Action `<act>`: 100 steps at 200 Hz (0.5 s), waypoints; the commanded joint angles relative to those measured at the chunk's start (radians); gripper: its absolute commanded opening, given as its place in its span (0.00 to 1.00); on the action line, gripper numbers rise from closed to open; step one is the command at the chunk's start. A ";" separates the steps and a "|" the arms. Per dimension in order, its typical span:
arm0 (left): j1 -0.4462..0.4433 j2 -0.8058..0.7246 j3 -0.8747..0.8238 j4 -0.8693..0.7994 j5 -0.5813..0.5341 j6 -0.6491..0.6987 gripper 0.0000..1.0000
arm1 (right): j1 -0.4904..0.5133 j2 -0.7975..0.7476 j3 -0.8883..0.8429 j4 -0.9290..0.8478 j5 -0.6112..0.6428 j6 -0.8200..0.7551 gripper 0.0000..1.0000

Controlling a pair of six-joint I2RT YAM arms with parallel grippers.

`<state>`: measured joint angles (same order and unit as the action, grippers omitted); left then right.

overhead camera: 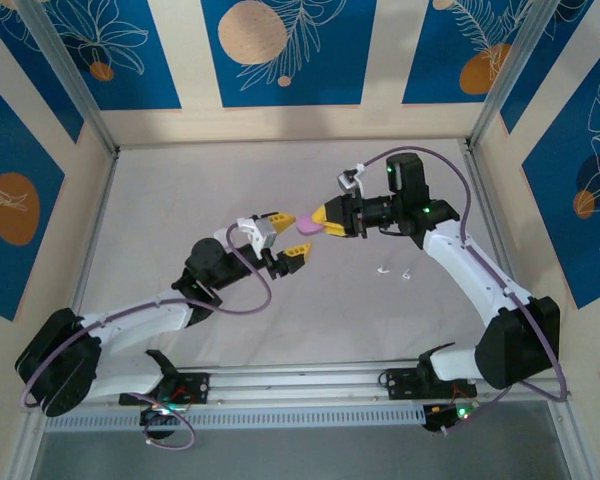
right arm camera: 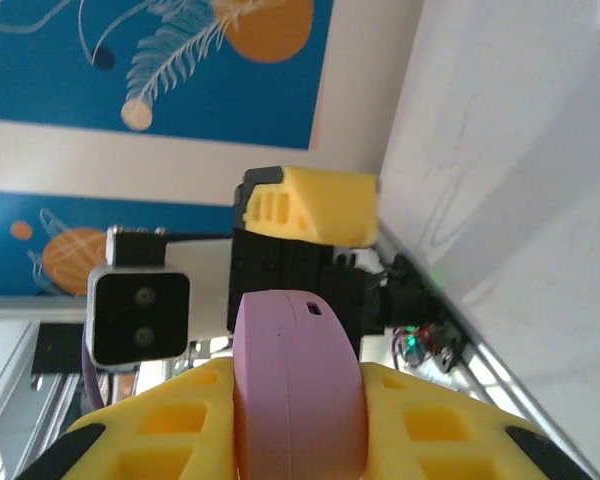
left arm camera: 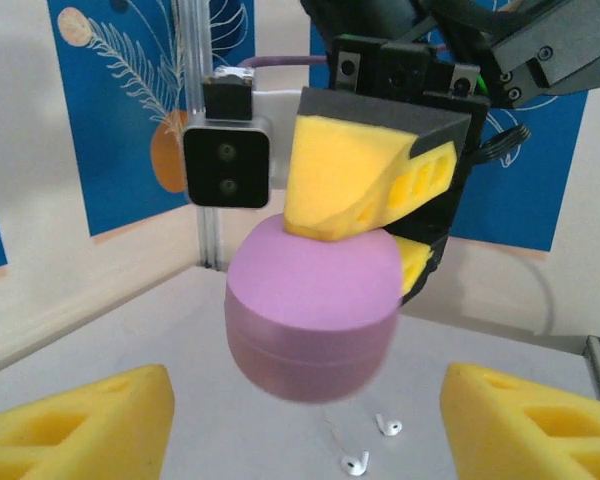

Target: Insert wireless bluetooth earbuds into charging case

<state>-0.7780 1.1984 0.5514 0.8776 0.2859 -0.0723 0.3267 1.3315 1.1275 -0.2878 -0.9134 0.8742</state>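
Note:
I need to tip my right gripper downward next and lower it away from my left gripper to release the pink charging case (overhead camera: 307, 224) on the tabletop, because the tabletop is below my right gripper.
A closed pink charging case (overhead camera: 307, 224) hangs in the air above the middle of the table, with my right gripper (overhead camera: 323, 219) shut on it. In the right wrist view the case (right arm camera: 298, 385) sits squeezed between both yellow pads (right arm camera: 150, 430). My left gripper (overhead camera: 283, 240) stands open just left of the case, its fingers (left arm camera: 80, 430) spread wide on either side and apart from the case (left arm camera: 310, 310). Two white earbuds (left arm camera: 388, 426) (left arm camera: 355, 464) lie on the table below; from above one earbud (overhead camera: 383, 268) and the other earbud (overhead camera: 405, 275) lie in the open, nearer the front than the right gripper.
The grey table (overhead camera: 180, 200) is ringed by low walls and metal posts (overhead camera: 75, 85). The left wrist camera block (right arm camera: 140, 315) faces the right wrist closely. The arm bases sit on a rail (overhead camera: 300, 385) at the near edge.

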 commanded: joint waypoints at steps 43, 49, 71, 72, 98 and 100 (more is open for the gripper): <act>-0.006 -0.189 -0.011 -0.275 -0.195 0.045 0.76 | -0.157 0.104 -0.124 -0.017 0.390 -0.057 0.17; -0.007 -0.204 -0.004 -0.317 -0.222 0.043 0.76 | -0.175 0.140 -0.129 -0.006 0.395 -0.059 0.17; -0.005 -0.250 0.039 -0.493 -0.312 0.038 0.76 | -0.205 0.265 -0.116 0.023 0.402 -0.095 0.17; -0.005 -0.252 0.041 -0.501 -0.315 0.037 0.76 | -0.205 0.270 -0.114 0.023 0.402 -0.098 0.17; -0.001 -0.279 0.075 -0.652 -0.398 0.020 0.76 | -0.210 0.412 -0.018 -0.066 0.441 -0.188 0.17; -0.001 -0.279 0.077 -0.659 -0.403 0.017 0.76 | -0.211 0.420 -0.015 -0.069 0.443 -0.195 0.17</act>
<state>-0.7784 0.9447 0.5770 0.4149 0.0059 -0.0429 0.1139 1.6756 1.0336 -0.2916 -0.5182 0.7815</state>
